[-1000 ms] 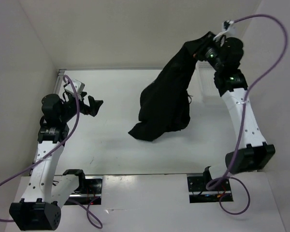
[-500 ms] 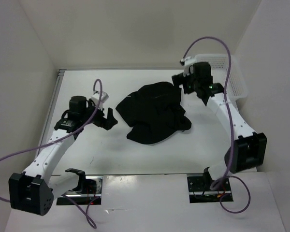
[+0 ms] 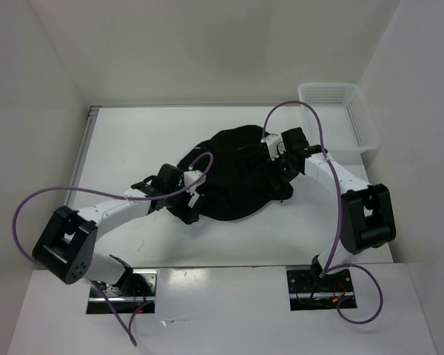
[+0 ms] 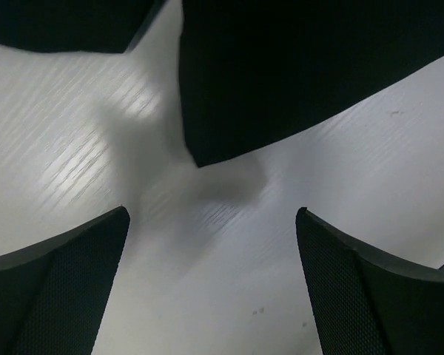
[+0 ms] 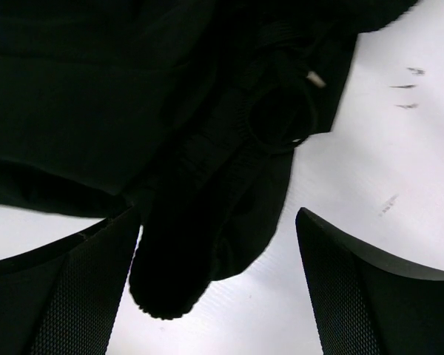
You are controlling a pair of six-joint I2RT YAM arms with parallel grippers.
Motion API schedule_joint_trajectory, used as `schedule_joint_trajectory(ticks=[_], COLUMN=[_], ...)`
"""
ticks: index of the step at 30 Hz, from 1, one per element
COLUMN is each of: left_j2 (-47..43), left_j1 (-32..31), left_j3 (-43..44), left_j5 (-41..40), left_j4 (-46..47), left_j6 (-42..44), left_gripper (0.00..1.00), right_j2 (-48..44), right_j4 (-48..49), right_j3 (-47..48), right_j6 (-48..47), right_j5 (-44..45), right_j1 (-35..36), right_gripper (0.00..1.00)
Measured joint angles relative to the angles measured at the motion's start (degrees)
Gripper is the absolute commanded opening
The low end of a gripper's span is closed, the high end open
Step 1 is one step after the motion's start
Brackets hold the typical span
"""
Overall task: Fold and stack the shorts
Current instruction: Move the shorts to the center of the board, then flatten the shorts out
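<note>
My right gripper will move down around the bunched, ribbed fold of the shorts next and close, because that fold is just below it, already between its spread fingers.
The black shorts (image 3: 233, 174) lie in a crumpled heap in the middle of the white table. My left gripper (image 3: 183, 209) is open and low at the heap's near-left edge. In the left wrist view a corner of the fabric (image 4: 281, 74) lies just ahead of the open gripper (image 4: 211, 296), with bare table between the fingers (image 4: 52, 281). My right gripper (image 3: 280, 164) is open at the heap's right side. In the right wrist view a bunched, ribbed fold of the shorts (image 5: 200, 222) reaches in between the spread fingers (image 5: 377, 296) of the gripper (image 5: 218, 288), not clamped.
A white plastic mesh basket (image 3: 355, 126) stands at the far right corner of the table (image 3: 133, 140). White walls enclose the table at the back and both sides. Purple cables loop off both arms.
The right gripper held the shorts high at the back right, then let them drop onto the table. Both arms have since come down to the heap's edges, the left reaching only to the near-left edge.
</note>
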Motion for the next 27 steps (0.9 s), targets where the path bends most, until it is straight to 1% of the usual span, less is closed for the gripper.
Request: schedule_joint_trajectory(ticks=[5,9,10,11,12,13,14,15,16,17,18,19,21,23,25,27], left_j2=[6.43,10.82,11.65,12.33,12.74,13.16,13.6,14.08,14.47,14.69,14.82,15.02,15.12,14.88,14.12,12.5], left_j1=[-5.01,-5.79,-5.81,-5.81,-5.79,-5.81,-5.84,-5.84,-5.84,-5.84,-5.81,-5.81,-5.84,-5.84,-5.35,-2.47], left_j3=[2.23,4.44,5.01,5.38,5.53,5.6,5.62,5.66,5.79,5.88,5.88,5.88,5.88,5.99,6.88,9.6], left_j5=[-1.33,-1.64,-1.77,-1.88,-1.97,-1.99,-1.95,-1.86,-1.66,-1.51,-1.44,-1.25,-1.07,-2.45,-4.31,-5.27], left_j4=[3.5,6.32,6.95,7.78,8.7,9.51,10.16,10.54,11.17,11.63,11.87,12.04,12.17,12.04,10.54,7.34], left_j6=[0.04,0.0,0.0,-0.04,-0.09,-0.15,-0.31,-0.11,0.07,0.0,-0.17,-0.04,0.0,0.0,0.04,0.04], left_gripper=[1.0,0.99,0.95,0.9,0.82,0.63,0.52,0.36,0.11,0.03,0.0,0.0,0.0,0.0,0.0,0.0], right_j2=[0.07,0.02,0.02,0.02,0.02,0.02,0.02,0.02,0.02,0.02,0.02,0.02,0.02,0.02,0.35,0.87], right_j4=[-1.27,-1.46,-1.46,-1.51,-1.6,-1.64,-1.64,-1.46,-1.29,-1.18,-1.09,-1.11,-1.81,-3.23,-5.16,-6.36], right_j3=[-0.46,-2.99,-3.82,-4.48,-5.03,-5.38,-5.46,-5.51,-5.57,-5.57,-5.57,-5.55,-4.76,-2.21,2.78,9.35], right_j6=[-2.86,-4.13,-4.15,-4.15,-4.17,-4.17,-4.31,-4.42,-4.24,-4.37,-4.35,-4.26,-4.31,-3.78,-2.64,-0.72], right_j5=[-2.64,-4.04,-4.2,-4.33,-4.5,-4.68,-4.76,-4.76,-4.81,-4.85,-4.94,-5.01,-5.7,-7.72,-12.07,-18.25], right_j1=[0.0,0.0,0.0,0.0,0.0,0.0,0.0,0.0,0.0,0.0,0.0,0.0,0.0,-0.02,-0.07,-0.15], right_gripper=[0.9,0.81,0.75,0.72,0.67,0.61,0.47,0.39,0.25,0.18,0.14,0.07,0.0,0.0,0.0,0.0])
